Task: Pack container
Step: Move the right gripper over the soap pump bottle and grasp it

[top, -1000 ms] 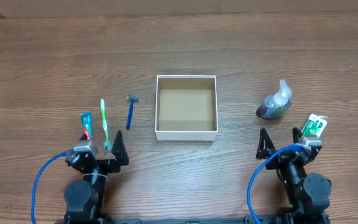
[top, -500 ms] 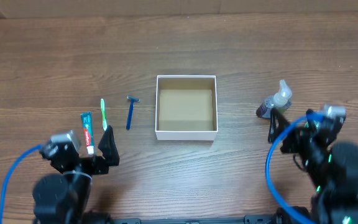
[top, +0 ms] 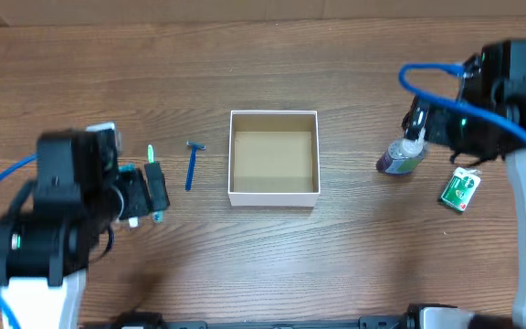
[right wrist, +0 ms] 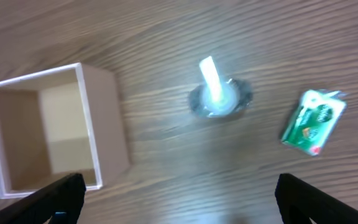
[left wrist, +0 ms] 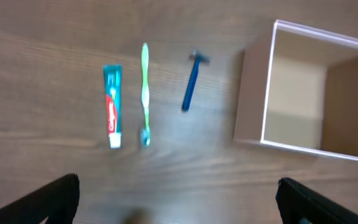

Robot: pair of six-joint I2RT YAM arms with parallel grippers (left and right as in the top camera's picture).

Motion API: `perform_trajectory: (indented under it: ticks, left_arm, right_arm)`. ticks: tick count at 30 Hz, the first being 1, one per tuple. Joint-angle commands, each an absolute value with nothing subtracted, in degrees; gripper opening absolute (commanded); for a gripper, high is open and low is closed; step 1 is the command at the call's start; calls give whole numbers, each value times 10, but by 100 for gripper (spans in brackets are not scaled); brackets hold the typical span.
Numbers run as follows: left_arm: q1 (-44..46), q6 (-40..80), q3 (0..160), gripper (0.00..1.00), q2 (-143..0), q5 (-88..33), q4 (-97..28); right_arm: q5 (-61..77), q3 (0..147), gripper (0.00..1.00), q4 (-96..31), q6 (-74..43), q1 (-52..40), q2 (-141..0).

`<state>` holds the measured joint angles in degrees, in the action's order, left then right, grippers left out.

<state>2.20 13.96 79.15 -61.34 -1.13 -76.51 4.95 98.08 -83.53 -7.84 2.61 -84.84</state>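
The pump bottle stands upright with its top facing up, so I need to lower my right gripper over the pump bottle's pale top [top: 412,146] [right wrist: 220,97] next and close its open fingers there.
The container [top: 274,197] is a square box with white walls and a bare brown inside, at the table's middle. It also shows in the left wrist view [left wrist: 250,99] and the right wrist view [right wrist: 107,118]. My left gripper [top: 142,194] [left wrist: 179,199] is open and empty, raised over the toothpaste [left wrist: 112,107] and the green toothbrush [left wrist: 145,93]. A blue razor [top: 191,164] [left wrist: 192,90] lies between them and the box. My right gripper [top: 441,132] [right wrist: 180,196] is open and empty, raised above a pump bottle [top: 404,153] [right wrist: 218,94].
A green packet [top: 460,190] [right wrist: 312,120] lies right of the bottle. In the overhead view the left arm hides the toothpaste and most of the toothbrush. Blue cables trail from both arms.
Both arms have lifted from the table's front edge and swung away from it. The left now hangs over the toothpaste and toothbrush. The right is above the bottle, and the green packet is uncovered.
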Motion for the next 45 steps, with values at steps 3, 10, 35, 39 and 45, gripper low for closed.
perform_trajectory:
  ticks: [3, 10, 35, 39, 45]
  left_arm:
    - [19, 124, 832, 100, -684, -20, -792]
    - [19, 124, 832, 100, -701, -20, -792]
    - [19, 124, 832, 100, -701, -19, -787]
    - [19, 124, 832, 100, -701, -13, -788]
    - [19, 124, 832, 100, -701, -13, -787]
  right_arm:
    - [1, 1012, 100, -839, -41, 53, -890]
    - [1, 1012, 100, -846, -4, 53, -952]
    - [36, 930, 92, -758, 34, 53, -1036]
    - [36, 930, 83, -756, 34, 53, -1036]
    - [36, 930, 67, -757, 34, 53, -1036]
